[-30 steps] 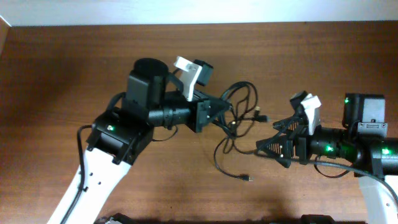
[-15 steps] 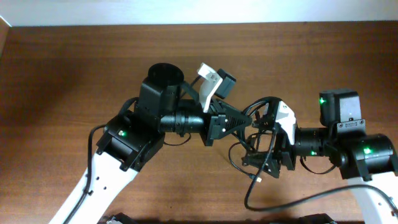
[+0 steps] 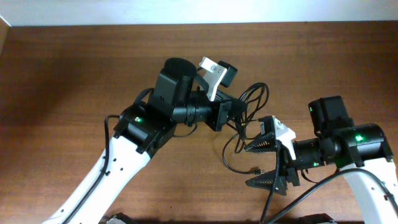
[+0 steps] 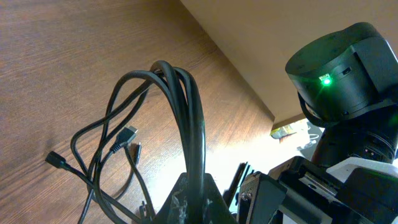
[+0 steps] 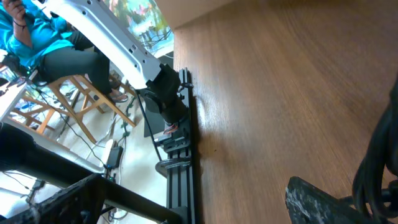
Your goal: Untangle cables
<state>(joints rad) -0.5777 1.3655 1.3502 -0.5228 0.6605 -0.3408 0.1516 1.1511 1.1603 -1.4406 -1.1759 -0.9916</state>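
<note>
I need to move my left gripper to the left in the overhead view and down next, and let go of the cables on the bare tabletop, clear of my right gripper.
The cables (image 3: 254, 99) are thin black cords in a tangle at mid-table. Loops rise behind my left gripper and trail down to a small plug end (image 3: 254, 169). My left gripper (image 3: 227, 116) is shut on a bundle of the cords. In the left wrist view the cords (image 4: 181, 93) arch up out of the closed jaws (image 4: 199, 190), with plug ends (image 4: 127, 134) lying on the wood. My right gripper (image 3: 262, 163) is wide open just right of the lower cable loop, its fingers either side of the plug end. The right wrist view shows both fingers (image 5: 317, 200) and a cord (image 5: 378, 163) at the frame edge.
The brown wooden table (image 3: 74, 74) runs to a pale wall at the back. The right wrist view looks past the table's edge (image 5: 186, 124) to a black frame, chairs and a person in teal (image 5: 37, 43). The right arm's thicker wire (image 3: 298, 202) hangs at the front.
My left arm has moved right with the cords held. My right arm swung in from the far right to the cables, then dropped slightly toward the front and kept its fingers wide open.
</note>
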